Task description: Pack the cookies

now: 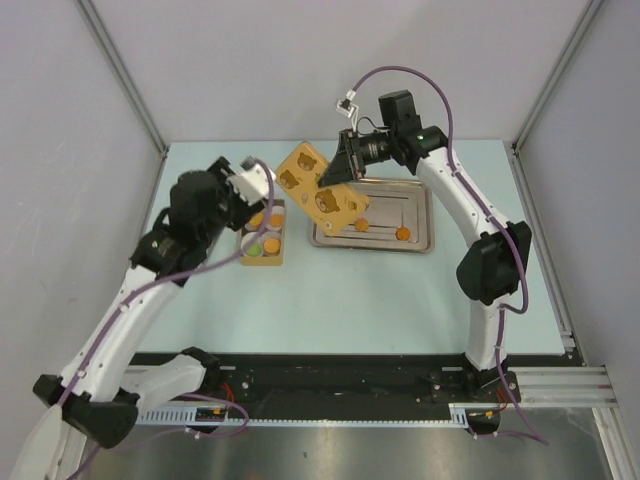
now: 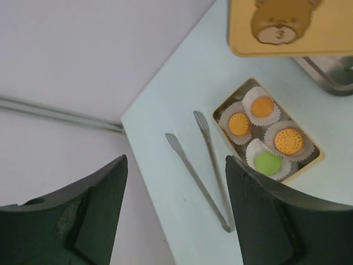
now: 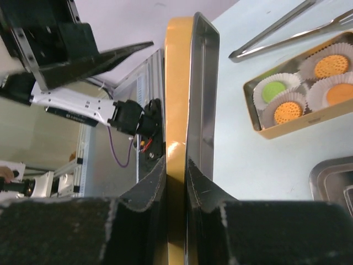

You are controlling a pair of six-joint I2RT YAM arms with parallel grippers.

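I will move the lid down and to the left in the top view with my right gripper, over the open yellow box [image 1: 263,250], because its cookies are uncovered.
A small yellow box [image 2: 314,160] on the table holds the cookies in white paper cups: three orange ones [image 2: 288,141] and a green one [image 2: 268,163]. Two more orange cookies [image 1: 403,233] lie in the steel tray [image 1: 420,200]. My right gripper [image 3: 176,165] is shut on the edge of the yellow bear-printed lid [image 1: 320,190], holding it tilted in the air between box and tray. My left gripper [image 2: 176,160] hangs open and empty above the table just left of the box [image 1: 263,250].
Metal tongs [image 2: 204,165] lie on the table beside the box, under my left gripper. The table's left edge and the grey wall are close to them. A corner of the steel tray [image 2: 331,80] shows beyond the box.
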